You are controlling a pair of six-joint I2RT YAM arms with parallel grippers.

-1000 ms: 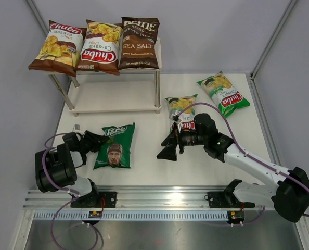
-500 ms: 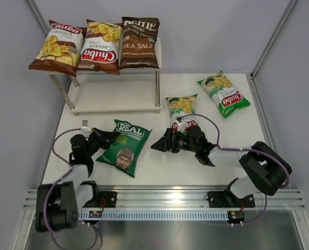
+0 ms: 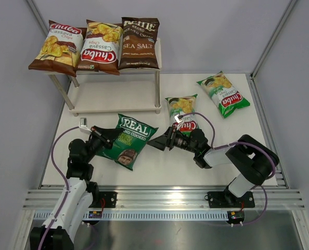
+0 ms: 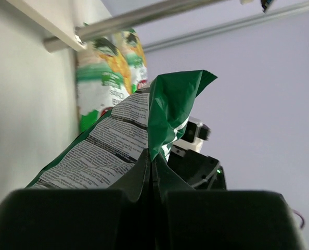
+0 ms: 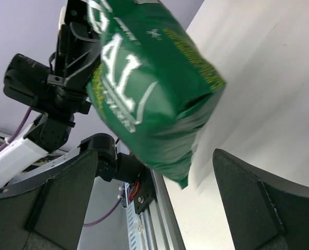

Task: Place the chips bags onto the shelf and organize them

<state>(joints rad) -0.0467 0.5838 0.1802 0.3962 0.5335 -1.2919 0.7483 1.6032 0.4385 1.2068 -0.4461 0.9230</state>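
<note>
The robot's right gripper will next rise and bring its open fingers around the dark green bag's free edge, which hangs just ahead of them, opposite the left gripper's hold.
The dark green bag with a face is lifted off the table in front of the shelf. My left gripper is shut on its left edge; the left wrist view shows the jaws pinching the crumpled edge of the bag. My right gripper is open just right of the bag, with nothing in it; its wrist view shows the bag hanging ahead of the wide-open fingers. Two brown Chuba bags and the Kettle bag lie on the top board.
Two green Chuba bags lie on the table right of the shelf, one just behind my right arm, one at the far right. The shelf's lower board holds nothing. Grey walls close in the left, back and right sides.
My left gripper has carried the dark green bag up and to the right, toward the shelf front. My right gripper has moved left and stays open close beside the bag.
</note>
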